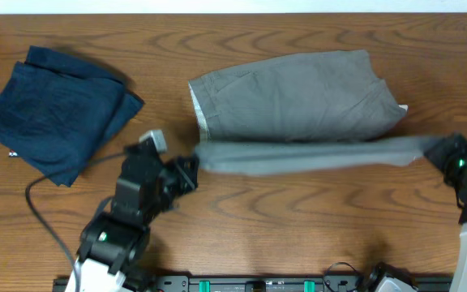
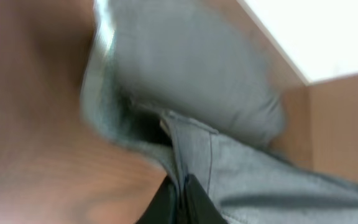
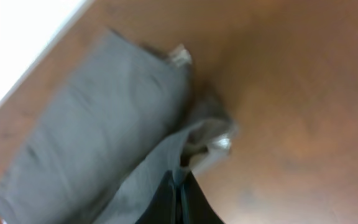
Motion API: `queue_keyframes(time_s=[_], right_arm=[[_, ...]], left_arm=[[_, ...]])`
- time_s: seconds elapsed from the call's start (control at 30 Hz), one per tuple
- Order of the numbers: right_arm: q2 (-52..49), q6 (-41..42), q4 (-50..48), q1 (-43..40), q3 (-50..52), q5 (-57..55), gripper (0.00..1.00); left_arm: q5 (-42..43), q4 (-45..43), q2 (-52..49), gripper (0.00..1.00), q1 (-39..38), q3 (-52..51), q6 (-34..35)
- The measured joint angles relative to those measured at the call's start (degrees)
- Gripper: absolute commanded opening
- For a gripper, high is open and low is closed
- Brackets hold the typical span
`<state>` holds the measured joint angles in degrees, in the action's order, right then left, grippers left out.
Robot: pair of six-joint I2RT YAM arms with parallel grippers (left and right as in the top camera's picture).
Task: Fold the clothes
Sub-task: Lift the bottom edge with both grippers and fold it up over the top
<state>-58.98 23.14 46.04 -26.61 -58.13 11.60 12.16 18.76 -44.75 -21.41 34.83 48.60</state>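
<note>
The band [image 1: 314, 154] hangs short of the far edge of the clothes. I will next move my left gripper outward and down onto the far corner nearest the navy garment and release.
The grey clothes [image 1: 298, 101] lie on the wooden table at centre, with the near edge lifted into a taut horizontal band [image 1: 314, 154] stretched between both grippers. My left gripper [image 1: 191, 166] is shut on the band's left end; its view shows the black fingers [image 2: 182, 190] pinching grey cloth [image 2: 191, 74] with a stitched seam. My right gripper [image 1: 440, 150] is shut on the right end; its view shows the fingers [image 3: 180, 186] pinching the grey cloth [image 3: 92, 143] beside a pale lining corner [image 3: 213, 143].
A dark navy folded garment [image 1: 55, 109] lies at the far left of the table [image 1: 298, 227]. A black cable [image 1: 43, 215] loops by the left arm. The table's far edge meets a white surface at the top.
</note>
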Motion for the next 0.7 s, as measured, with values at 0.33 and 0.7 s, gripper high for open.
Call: queue_keyframes(time_s=[0.33,0.7], right_arm=[[-14.1,-1.1,-26.9,8.7,-0.2,2.4,0.01],[-34.1,3.6,-53.5,12.0,-0.3,0.7,0.01]], left_arm=[[-1.0,-22.1,-28.2,0.06,6.6,5.4,-1.7],[-1.7,-35.8,-55.2,0.06,8.9,22.9,-7.1]])
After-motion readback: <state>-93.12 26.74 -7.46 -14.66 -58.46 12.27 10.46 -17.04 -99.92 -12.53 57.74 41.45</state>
